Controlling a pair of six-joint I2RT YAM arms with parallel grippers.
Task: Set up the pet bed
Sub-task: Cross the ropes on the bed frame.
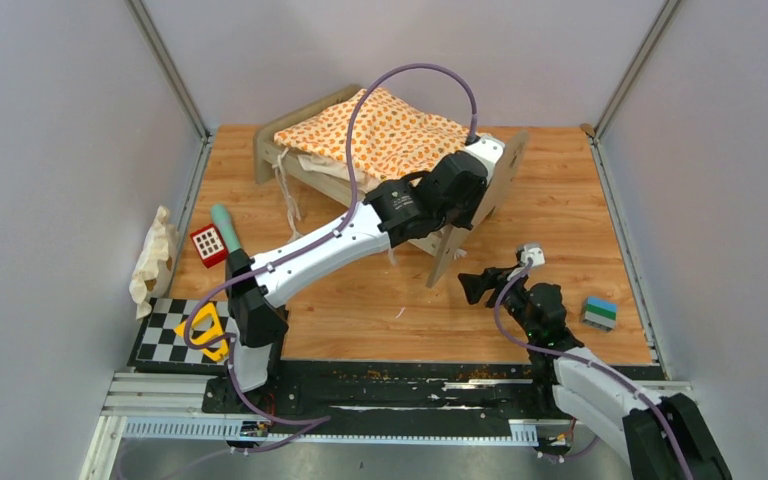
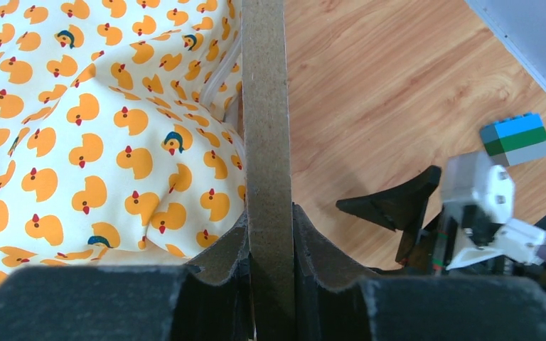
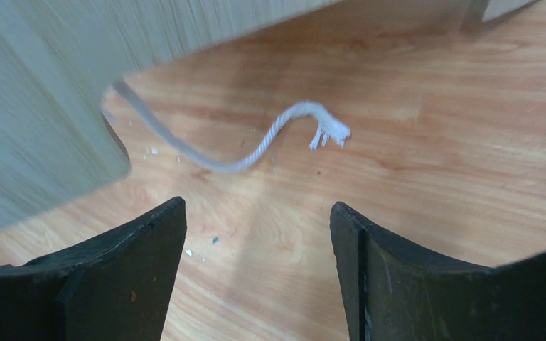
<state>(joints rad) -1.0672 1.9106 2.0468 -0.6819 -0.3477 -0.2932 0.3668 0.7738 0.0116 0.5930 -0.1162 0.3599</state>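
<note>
The robot's right gripper needs to move away from the robot's base next, toward the near foot of the pet bed's end board and onto the white tie cord (image 1: 461, 254) (image 3: 290, 116).
The pet bed (image 1: 270, 155) stands at the back middle of the table, a light-wood frame with an orange duck-print cushion (image 1: 380, 135) lying on it. My left gripper (image 1: 465, 190) is shut on the top edge of its right end board (image 2: 266, 106), one finger on each face, with the cushion (image 2: 78, 128) just left of the board. My right gripper (image 1: 475, 285) hovers low over the table in front of that end board (image 3: 35, 106). It (image 3: 256, 213) is open with nothing between its fingers. A white tie cord (image 3: 270, 138) trails on the wood ahead of it.
At the left wall lies a small white pillow (image 1: 155, 258). Near it are a red-and-white cube (image 1: 208, 243), a teal cylinder (image 1: 225, 225) and a checkerboard mat (image 1: 175, 340) with a yellow piece (image 1: 205, 330). A stack of blocks (image 1: 600, 312) sits at the right.
</note>
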